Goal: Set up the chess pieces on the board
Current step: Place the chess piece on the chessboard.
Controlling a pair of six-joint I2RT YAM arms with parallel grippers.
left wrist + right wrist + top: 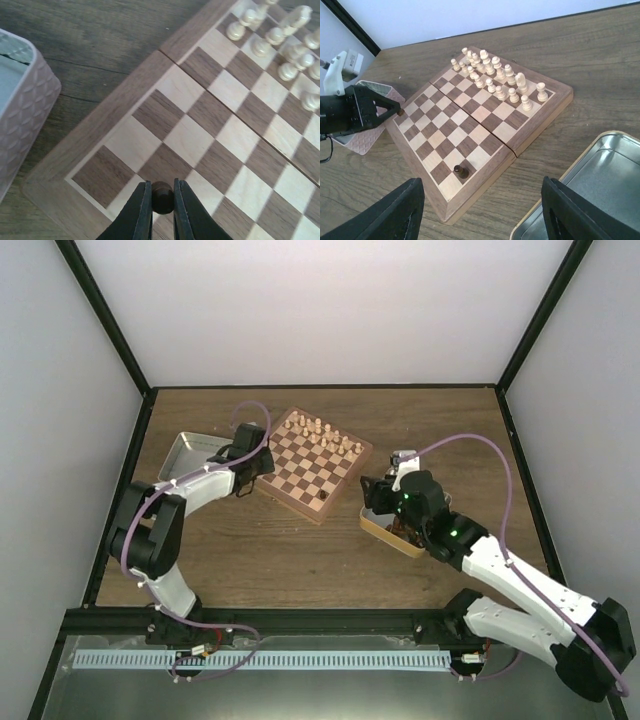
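Observation:
Next, my left gripper shifts over the empty pale edge square facing the tin (132, 143), lowers and releases. That square lies below the gripper, leftward in the wrist view.
The chessboard (315, 465) lies turned diagonally in the middle of the table, with several pale cream pieces (322, 433) along its far side. One dark brown piece (323, 496) stands on a square near the board's near corner; it also shows in the right wrist view (460, 171). My left gripper (162, 200) is shut on another dark brown piece (162, 196), held just above the board's left corner squares (165, 130). My right gripper (482, 210) is open and empty, hovering by the board's near-right edge over a tin.
A shallow metal tin (188, 453) with an embossed wall (20, 125) stands left of the board. A second tin (392, 532) sits right of the board under my right arm; its bare floor shows in the right wrist view (600, 190). Black frame bars border the table.

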